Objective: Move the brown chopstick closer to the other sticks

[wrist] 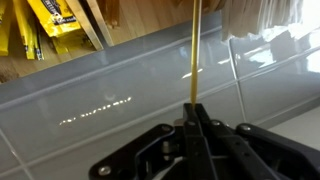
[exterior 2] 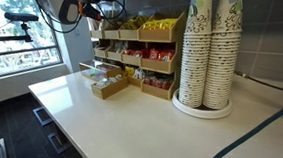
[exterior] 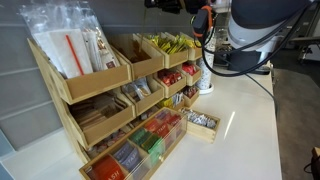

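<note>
I should next lower the brown chopstick (wrist: 193,50) in my gripper a little toward the wooden sticks on the organizer's top shelf and let it go, because the gripper's fingers are high above the organizer.
In the wrist view my gripper (wrist: 193,108) is shut on the brown chopstick (wrist: 193,50), a thin light-brown stick that runs from the jaws up the picture, across the grey tiled wall to the organizer's top shelf. The top shelf of the wooden organizer, with wooden sticks (wrist: 98,18) and yellow packets (wrist: 45,20), lies along the top edge of that view. In both exterior views the gripper (exterior: 172,6) (exterior 2: 72,8) hangs high above the organizer; the chopstick shows in the first as a thin brown line pointing down toward the top bins. Bagged sticks (exterior: 70,45) fill the organizer's top end bin.
The tiered wooden organizer (exterior: 110,120) (exterior 2: 143,51) holds packets and tea bags on a white counter. A small wooden tray (exterior: 203,124) (exterior 2: 108,85) sits in front of it. Tall stacks of paper cups (exterior 2: 209,54) stand on the counter. Cables hang by the robot base (exterior: 215,45).
</note>
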